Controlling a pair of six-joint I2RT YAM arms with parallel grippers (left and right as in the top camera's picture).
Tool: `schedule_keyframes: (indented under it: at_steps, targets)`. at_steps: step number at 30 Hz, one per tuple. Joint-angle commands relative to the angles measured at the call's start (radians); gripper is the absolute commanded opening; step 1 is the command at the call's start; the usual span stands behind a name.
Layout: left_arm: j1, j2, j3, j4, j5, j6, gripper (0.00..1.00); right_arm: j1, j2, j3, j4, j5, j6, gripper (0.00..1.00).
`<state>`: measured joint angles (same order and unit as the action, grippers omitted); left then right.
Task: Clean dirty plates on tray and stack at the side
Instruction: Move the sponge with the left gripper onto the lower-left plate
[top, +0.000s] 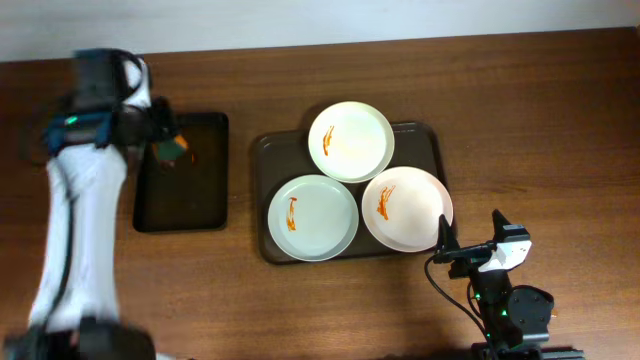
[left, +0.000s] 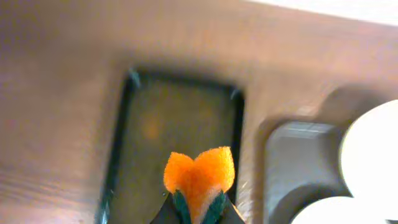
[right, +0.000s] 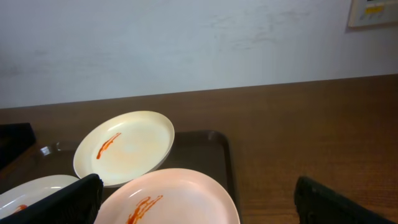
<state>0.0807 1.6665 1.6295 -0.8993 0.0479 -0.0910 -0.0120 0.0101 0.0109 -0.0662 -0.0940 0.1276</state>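
Observation:
Next, my right gripper should move over the pink plate (top: 407, 209), tilt downward and lower onto the pale green plate's neighboring rim (top: 355, 208), since that rim is smear-free.
Three dirty plates with orange-red smears lie on the brown tray (top: 262, 150): a cream plate (top: 350, 141) at the back, a pale green plate (top: 312, 217) front left, a pink plate (top: 407, 209) front right. My left gripper (top: 172, 148) is shut on an orange and green sponge (left: 199, 176) and holds it above the small dark tray (top: 183, 195) on the left. My right gripper (top: 467, 250) is open and empty, just right of the pink plate (right: 171, 196). The cream plate (right: 127, 146) also shows in the right wrist view.
The small dark tray (left: 174, 130) lies left of the brown tray (left: 292, 162) on the wooden table (top: 540, 120). A white wall runs along the table's far edge.

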Motion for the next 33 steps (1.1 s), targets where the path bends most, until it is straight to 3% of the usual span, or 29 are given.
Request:
schedule_keyframes:
  at_steps: [1,4,6,10,15,16,23,24,27,31,33]
  targets:
    - [0.000,-0.250,0.049,0.028,0.050,-0.054,0.00,0.005,-0.006,-0.005,-0.005,0.001,0.000,0.98]
    - [-0.014,-0.264,0.039,0.011,0.264,-0.053,0.00,0.005,-0.006,-0.005,-0.005,0.001,0.000,0.98]
    - [-0.074,-0.211,0.020,-0.050,0.316,-0.053,0.00,0.005,-0.006,-0.005,-0.005,0.002,0.000,0.98]
    - [-0.225,-0.103,-0.013,-0.083,0.316,-0.050,0.00,0.005,-0.006,-0.005,-0.005,0.001,0.000,0.98]
    - [-0.461,0.157,-0.016,-0.129,0.315,-0.058,0.00,0.005,-0.006,-0.005,-0.005,-0.006,0.001,0.98]
    - [-0.518,0.257,-0.016,-0.127,0.311,-0.058,0.00,0.005,-0.006,-0.005,-0.005,-0.010,0.065,0.98]
    - [-0.575,0.460,-0.017,-0.145,0.209,-0.174,0.02,0.005,-0.006,-0.005,-0.004,-0.010,0.098,0.98]
    - [-0.575,0.462,-0.017,-0.142,0.209,-0.174,0.45,0.005,-0.006,-0.005,-0.002,-0.010,0.098,0.98]
    - [-0.575,0.456,0.043,-0.166,0.210,-0.170,0.51,0.005,-0.006,-0.005,0.002,-0.010,0.098,0.98]
    - [-0.575,0.454,0.268,-0.349,0.108,-0.155,0.72,0.005,-0.006,-0.005,0.003,-0.010,0.098,0.98]
    - [-0.568,0.454,0.379,-0.443,0.047,-0.155,0.73,0.005,-0.006,-0.005,0.003,-0.010,0.098,0.98]
